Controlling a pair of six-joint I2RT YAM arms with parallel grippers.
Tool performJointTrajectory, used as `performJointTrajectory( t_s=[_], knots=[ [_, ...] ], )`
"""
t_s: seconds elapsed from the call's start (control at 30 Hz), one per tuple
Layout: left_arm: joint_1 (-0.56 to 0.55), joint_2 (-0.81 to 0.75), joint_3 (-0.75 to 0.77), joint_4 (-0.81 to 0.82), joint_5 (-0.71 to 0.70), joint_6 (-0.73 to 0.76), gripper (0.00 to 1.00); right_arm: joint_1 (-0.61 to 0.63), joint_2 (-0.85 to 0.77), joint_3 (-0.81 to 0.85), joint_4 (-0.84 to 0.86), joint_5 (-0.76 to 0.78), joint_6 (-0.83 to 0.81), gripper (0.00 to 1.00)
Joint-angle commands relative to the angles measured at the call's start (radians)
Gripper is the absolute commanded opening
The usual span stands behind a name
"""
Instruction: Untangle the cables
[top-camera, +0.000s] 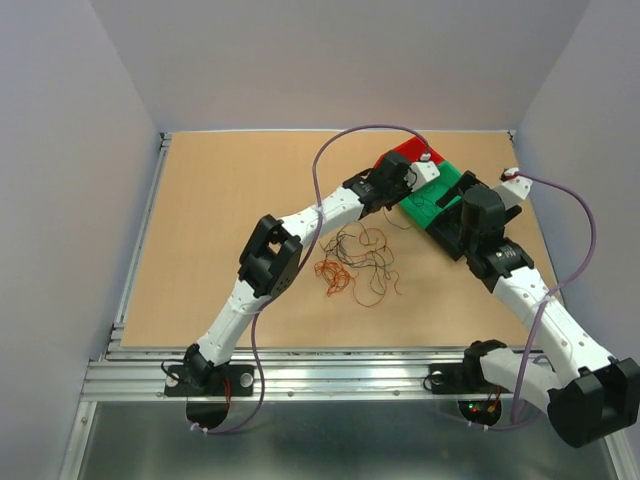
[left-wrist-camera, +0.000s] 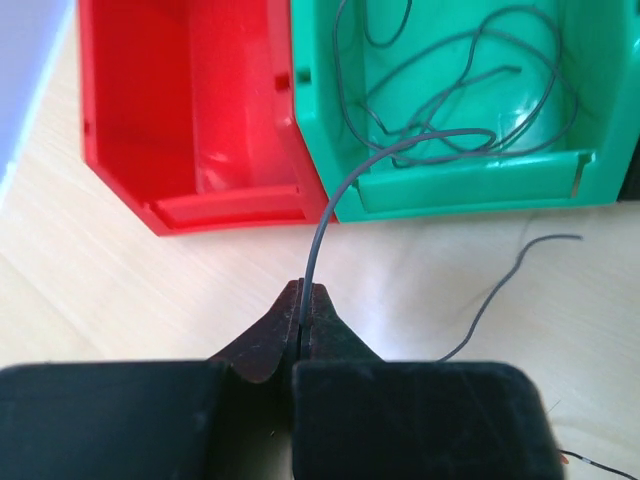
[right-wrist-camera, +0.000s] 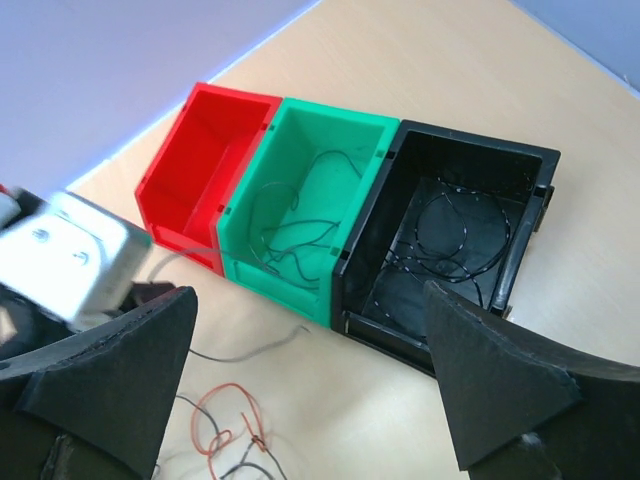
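Note:
My left gripper moves over the green bin (top-camera: 427, 204) next and releases the dark grey cable, since that bin lies to the gripper's right in the top view.
A tangle of thin black and orange-red cables (top-camera: 355, 262) lies mid-table. My left gripper (left-wrist-camera: 303, 300) is shut on one dark grey cable (left-wrist-camera: 345, 190), just in front of the red and green bins. That cable arcs up over the front wall of the green bin (left-wrist-camera: 460, 190). Its other end hangs from the gripper to the right. In the top view the left gripper (top-camera: 403, 190) is at the bins. My right gripper (right-wrist-camera: 310, 300) is open and empty above the table, in front of the green and black bins. Orange-red cable loops (right-wrist-camera: 225, 420) lie below it.
Three bins stand side by side at the back right: red (right-wrist-camera: 165, 200) empty, green (right-wrist-camera: 285, 275) holding several grey cables, black (right-wrist-camera: 375, 250) holding black cables. In the top view the right arm (top-camera: 480, 215) covers the black bin. Metal rails edge the table.

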Motion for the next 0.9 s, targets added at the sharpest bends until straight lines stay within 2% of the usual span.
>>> performJointTrajectory(
  t_s=[0.0,0.17,0.37,0.47,0.6,0.87],
  knots=[
    [-0.015,-0.088,0.111,-0.047,0.001,0.070,0.00,-0.005,0.038,-0.020,0.058,-0.028,-0.090,0.99],
    [-0.044,-0.093,0.155,-0.138,-0.042,0.141,0.00,-0.008,0.162,0.014,0.090,-0.079,-0.115,0.98],
    [-0.050,-0.088,0.157,-0.074,-0.032,0.097,0.00,-0.015,0.234,0.031,0.134,-0.099,-0.112,0.98],
    [-0.052,-0.082,0.178,-0.038,-0.019,0.075,0.00,-0.025,0.225,0.014,0.145,-0.068,-0.090,0.97],
    [-0.053,-0.061,0.243,-0.040,-0.027,0.072,0.00,-0.048,0.198,-0.013,0.160,-0.071,-0.070,0.91],
    [-0.053,-0.084,0.233,0.041,0.001,0.027,0.00,-0.123,0.150,-0.067,0.217,-0.081,-0.030,0.87]
  ],
)
